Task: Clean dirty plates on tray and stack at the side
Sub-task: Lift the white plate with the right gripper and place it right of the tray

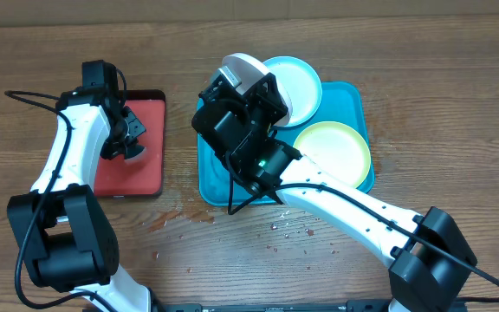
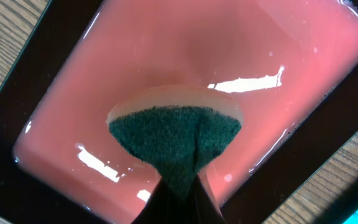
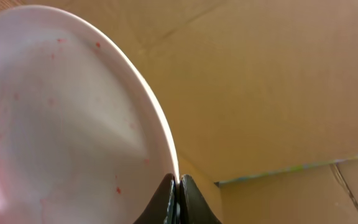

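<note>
The plate swings past the teal tray and down in my right gripper next for release, since bare tabletop lies below it, to its right in the overhead view.
My right gripper is shut on the rim of the white/pinkish plate, which carries red sauce specks and smears. In the overhead view that plate is lifted on edge above the teal tray. The light blue plate and the yellow-green plate lie flat on the tray. My left gripper is shut on a sponge with a dark green scrub face, held over the red tray. From overhead the left gripper hangs above the red tray.
Small red sauce spots dot the wooden table in front of the teal tray. The right arm crosses the table from the front right. A black cable loops at the left.
</note>
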Available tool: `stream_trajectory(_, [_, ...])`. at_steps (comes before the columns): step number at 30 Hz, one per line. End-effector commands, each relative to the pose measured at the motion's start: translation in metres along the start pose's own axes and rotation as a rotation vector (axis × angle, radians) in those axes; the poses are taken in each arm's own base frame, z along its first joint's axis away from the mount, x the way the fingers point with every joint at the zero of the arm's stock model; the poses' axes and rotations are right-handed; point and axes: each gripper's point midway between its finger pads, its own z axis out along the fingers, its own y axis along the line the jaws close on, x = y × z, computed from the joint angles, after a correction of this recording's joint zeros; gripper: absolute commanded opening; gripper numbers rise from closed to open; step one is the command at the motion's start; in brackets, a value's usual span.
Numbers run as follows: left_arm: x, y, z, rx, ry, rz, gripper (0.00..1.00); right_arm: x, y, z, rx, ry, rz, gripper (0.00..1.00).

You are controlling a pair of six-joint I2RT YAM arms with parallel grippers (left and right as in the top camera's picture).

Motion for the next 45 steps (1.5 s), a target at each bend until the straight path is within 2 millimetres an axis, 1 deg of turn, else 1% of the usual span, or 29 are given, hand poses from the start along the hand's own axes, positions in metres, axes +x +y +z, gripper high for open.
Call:
stream_trajectory(1, [-0.002,0.0,-0.007,0.014,-0.017,0.018,0.04,-0.004,0.016,-0.003,-0.181,-0.021,0.193,0.04])
stream_trajectory(2, [-0.002,0.001,-0.007,0.013,-0.016,0.018,0.04,0.0,0.037,-0.002,-0.301,-0.015,0.184,0.04])
stream_trajectory(4, [-0.001,0.001,-0.007,0.012,-0.014,0.019,0.04,0.011,0.06,0.002,-0.441,0.003,0.157,0.04])
stream_trajectory(5, [-0.001,0.001,-0.007,0.012,-0.014,0.018,0.04,0.013,0.054,0.004,-0.411,0.011,0.158,0.04])
stream_trajectory(7, [-0.001,0.001,-0.007,0.012,-0.014,0.018,0.04,0.011,0.026,0.008,-0.284,0.012,0.193,0.04])
stream_trajectory(9, [-0.001,0.001,-0.007,0.012,-0.014,0.019,0.04,0.006,-0.012,0.009,-0.124,0.003,0.269,0.04])
stream_trajectory(11, [-0.001,0.0,-0.007,0.012,-0.014,0.02,0.04,0.003,-0.042,0.009,-0.038,-0.007,0.374,0.04])
stream_trajectory(12, [-0.001,0.0,-0.007,0.012,-0.014,0.019,0.04,0.003,-0.049,0.011,-0.04,-0.01,0.432,0.04])
stream_trajectory(13, [-0.001,0.0,-0.007,0.012,-0.014,0.02,0.04,0.003,-0.049,0.015,-0.072,-0.012,0.487,0.04])
stream_trajectory(14, [-0.001,0.001,-0.007,0.012,-0.014,0.019,0.04,0.003,-0.039,0.019,-0.155,-0.012,0.522,0.04])
stream_trajectory(15, [-0.001,0.001,-0.007,0.012,-0.014,0.022,0.04,0.001,-0.02,0.022,-0.281,-0.017,0.505,0.04])
stream_trajectory(16, [-0.001,0.0,-0.007,0.012,-0.014,0.023,0.04,0.003,0.001,0.024,-0.405,-0.014,0.461,0.04])
stream_trajectory(17, [-0.001,0.001,-0.007,0.012,-0.013,0.023,0.04,0.011,0.022,0.026,-0.525,0.004,0.391,0.04])
stream_trajectory(18, [0.0,0.001,-0.007,0.011,-0.011,0.023,0.04,0.022,0.033,0.03,-0.583,0.034,0.35,0.04])
stream_trajectory(19, [0.0,0.001,-0.007,0.011,-0.011,0.024,0.04,0.036,0.038,0.038,-0.604,0.085,0.342,0.04])
stream_trajectory(20, [0.0,0.001,-0.007,0.011,-0.011,0.024,0.04,0.05,0.035,0.047,-0.59,0.145,0.392,0.04])
stream_trajectory(22, [-0.001,0.0,-0.007,0.013,-0.014,0.023,0.04,0.071,0.018,0.069,-0.534,0.253,0.595,0.04])
stream_trajectory(25, [-0.001,0.0,-0.007,0.012,-0.013,0.024,0.04,0.095,-0.013,0.097,-0.471,0.339,0.848,0.04])
stream_trajectory(28, [0.001,0.001,-0.007,0.008,-0.007,0.024,0.04,0.123,-0.038,0.125,-0.516,0.394,1.024,0.04])
stream_trajectory(30, [0.001,0.001,-0.007,0.008,-0.005,0.025,0.04,0.149,-0.056,0.144,-0.561,0.435,1.148,0.04])
stream_trajectory(31, [0.001,0.001,-0.007,0.008,-0.006,0.025,0.04,0.166,-0.066,0.154,-0.573,0.461,1.215,0.04])
stream_trajectory(34, [0.0,0.001,-0.007,0.01,-0.008,0.024,0.04,0.211,-0.089,0.173,-0.609,0.505,1.35,0.04])
stream_trajectory(35, [0.0,0.001,-0.007,0.01,-0.009,0.024,0.04,0.23,-0.096,0.178,-0.599,0.531,1.387,0.04])
stream_trajectory(38, [0.001,-0.001,-0.007,0.015,-0.009,0.026,0.04,0.284,-0.104,0.189,-0.524,0.627,1.452,0.04])
stream_trajectory(39, [0.0,-0.001,-0.007,0.016,-0.011,0.026,0.05,0.302,-0.104,0.191,-0.501,0.659,1.47,0.04])
stream_trajectory(40, [0.0,-0.001,-0.007,0.017,-0.013,0.025,0.04,0.315,-0.103,0.193,-0.486,0.683,1.483,0.04])
stream_trajectory(41, [-0.001,-0.002,-0.007,0.018,-0.015,0.025,0.04,0.338,-0.1,0.197,-0.457,0.725,1.503,0.04])
stream_trajectory(43, [-0.001,-0.002,-0.007,0.018,-0.015,0.025,0.04,0.363,-0.096,0.201,-0.416,0.778,1.516,0.04])
stream_trajectory(45, [0.0,-0.001,-0.007,0.017,-0.012,0.026,0.04,0.379,-0.093,0.204,-0.377,0.816,1.526,0.04])
